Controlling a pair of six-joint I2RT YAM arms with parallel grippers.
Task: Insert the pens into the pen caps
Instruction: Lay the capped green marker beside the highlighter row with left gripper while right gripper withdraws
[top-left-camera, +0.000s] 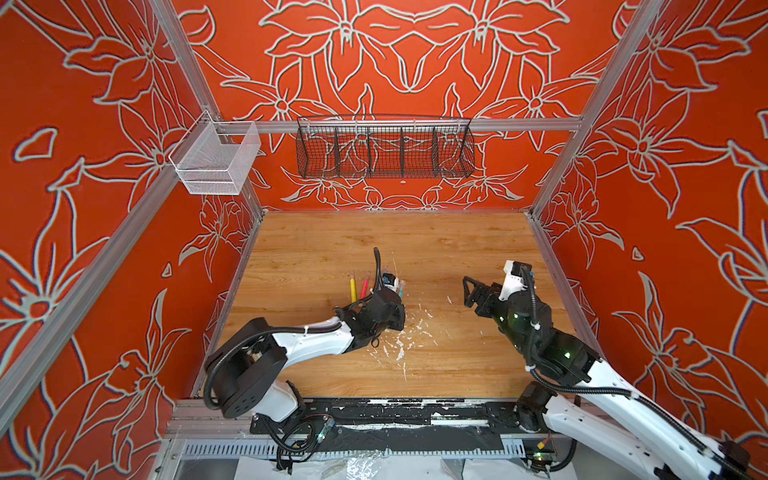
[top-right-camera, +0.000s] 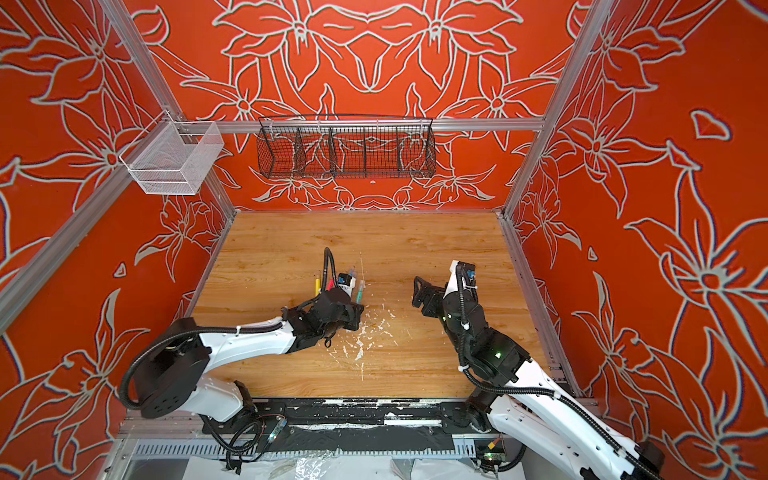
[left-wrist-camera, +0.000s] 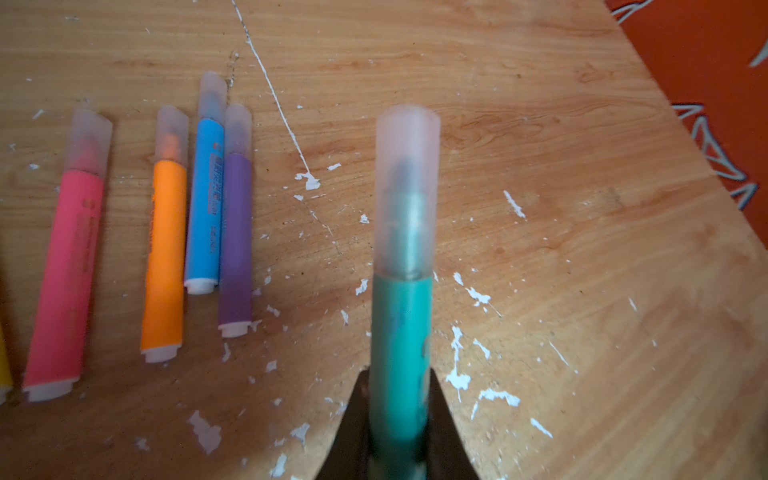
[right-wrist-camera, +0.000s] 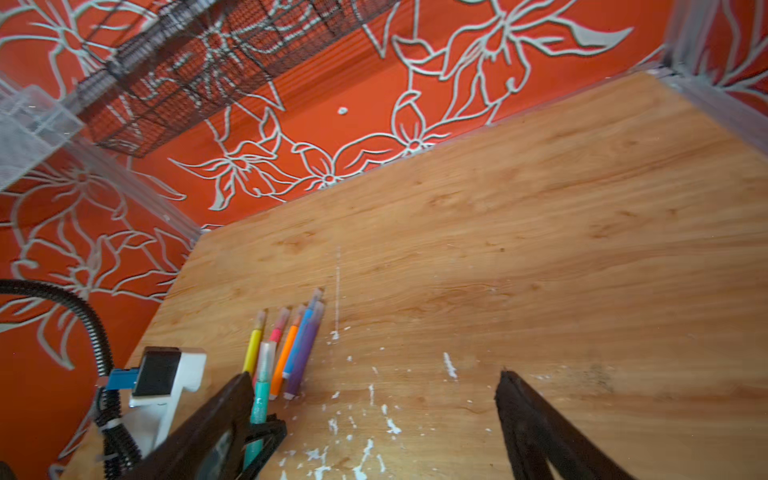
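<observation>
The bare wood (left-wrist-camera: 269, 248) beside the purple pen lies below. The green pen (left-wrist-camera: 401, 353), already capped, goes down there in my left gripper next, for release alongside the row.
My left gripper (left-wrist-camera: 398, 372) is shut on a green pen (left-wrist-camera: 401, 353), which carries a clear pen cap (left-wrist-camera: 407, 187) on its tip and hangs just above the table. Beside it on the wood lie pink (left-wrist-camera: 68, 270), orange (left-wrist-camera: 164, 253), blue (left-wrist-camera: 205, 199) and purple (left-wrist-camera: 235, 237) pens, each with a clear cap on. A yellow pen (right-wrist-camera: 251, 353) lies at the row's far end. In both top views the left gripper (top-left-camera: 398, 300) (top-right-camera: 353, 305) sits over this row. My right gripper (top-left-camera: 467, 293) (right-wrist-camera: 374, 376) stands open and empty, off to the right.
White paint flecks (top-left-camera: 401, 345) dot the wooden table (top-left-camera: 374, 241) near its middle. A black wire basket (top-left-camera: 384, 151) hangs on the back wall and a white mesh basket (top-left-camera: 216, 160) at the back left corner.
</observation>
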